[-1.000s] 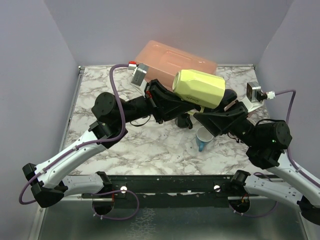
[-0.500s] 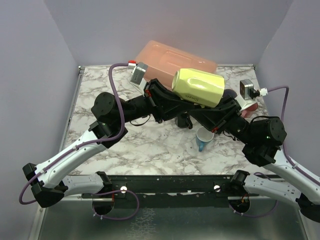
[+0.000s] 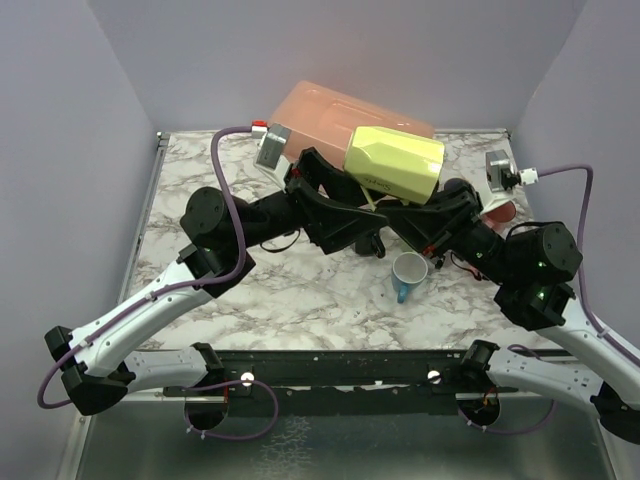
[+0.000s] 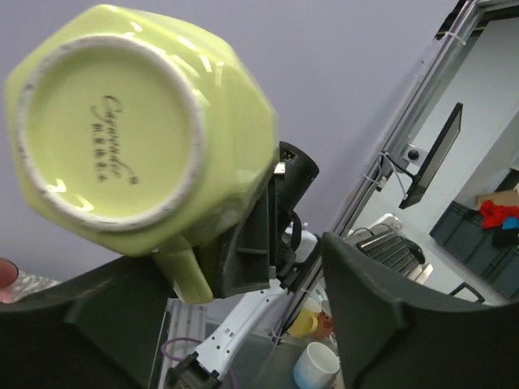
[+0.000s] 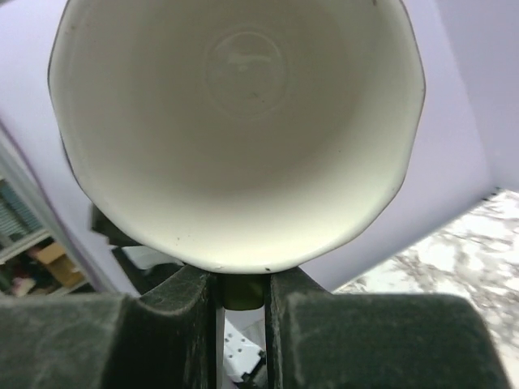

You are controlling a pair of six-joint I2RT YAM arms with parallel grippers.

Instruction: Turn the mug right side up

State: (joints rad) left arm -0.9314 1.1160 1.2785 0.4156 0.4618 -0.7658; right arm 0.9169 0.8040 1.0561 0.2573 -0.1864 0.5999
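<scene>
Next, my right gripper tilts downward to bring the sideways mug upright, lowers it and releases, since the tabletop [image 3: 441, 294] beside the white and blue cup lies below.
The yellow-green mug [image 3: 395, 165] hangs in the air above the middle of the table, lying on its side. Its base [image 4: 109, 121] faces the left wrist camera and its white inside [image 5: 235, 121] faces the right wrist camera. My right gripper [image 3: 408, 215] is shut on the mug's handle [image 5: 241, 292], which sits pinched between the two fingers below the rim. My left gripper [image 3: 365, 198] is open just under and beside the mug, its fingers [image 4: 389, 316] spread wide and apart from the mug and the handle [image 4: 186, 275].
A pink tub [image 3: 330, 110] lies upside down at the back of the marble table [image 3: 200, 180]. A small white and blue cup [image 3: 408, 272] stands below the mug. A red object [image 3: 500, 212] sits at the right, and a dark object [image 3: 370, 243] lies under the arms.
My right gripper closed on the mug's handle, then my left gripper opened and let go. The mug has tipped slightly and now hangs from the right gripper alone.
</scene>
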